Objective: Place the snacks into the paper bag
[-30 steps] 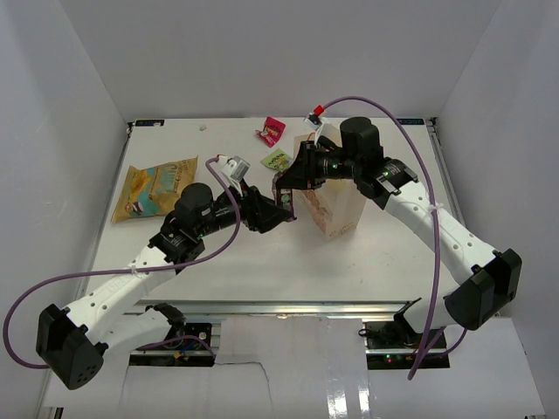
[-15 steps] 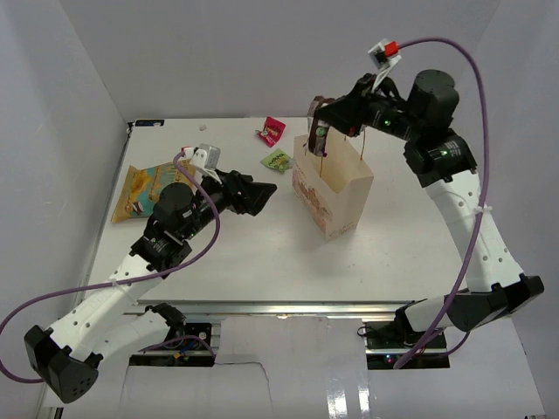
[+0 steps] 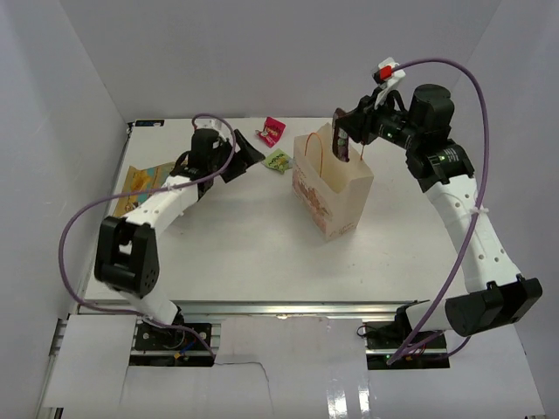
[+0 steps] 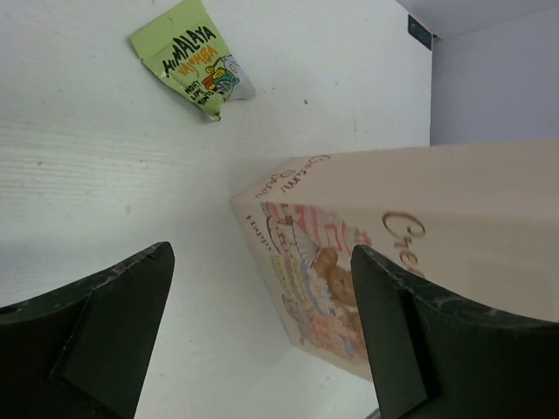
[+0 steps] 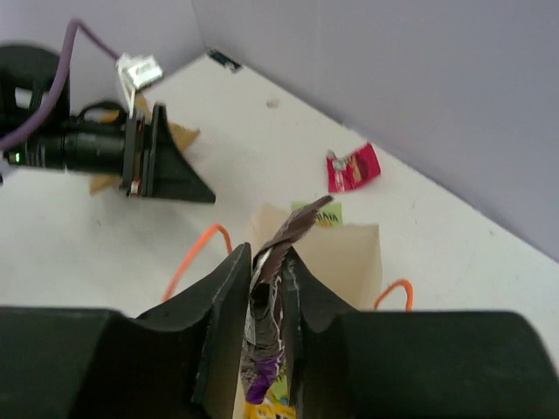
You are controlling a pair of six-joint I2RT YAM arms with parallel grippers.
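Note:
My left gripper moves down and to the right in the top view onto the green packet's near corner (image 3: pixel 280 169) next, as it lies uncovered on the tabletop beside the paper bag (image 3: pixel 336 194).
The paper bag (image 3: pixel 336 194) stands upright mid-table, with orange cord handles (image 5: pixel 194 255). My right gripper (image 3: pixel 342 141) is shut on a dark brown packet (image 5: pixel 297 229) and holds it over the bag's open mouth (image 5: pixel 349 253); purple shows at the packet's lower end. My left gripper (image 3: pixel 248 154) is open and empty, just left of a green packet (image 3: pixel 278 160). In the left wrist view its fingers (image 4: pixel 105 332) frame bare table, with the bag's printed side (image 4: pixel 349 262) and the green packet (image 4: pixel 194 63) ahead. A magenta-pink packet (image 3: pixel 272 131) lies behind.
A yellow-tan pouch (image 3: pixel 138 179) lies at the table's left edge, partly under my left arm. White walls close in the table on three sides. The green packet (image 5: pixel 330 215) and pink packet (image 5: pixel 354 168) lie just beyond the bag in the right wrist view.
My right gripper rose from beside the bag with the brown packet and now holds it over the opening. My left arm swung away from the bag toward the far left, near the green packet.

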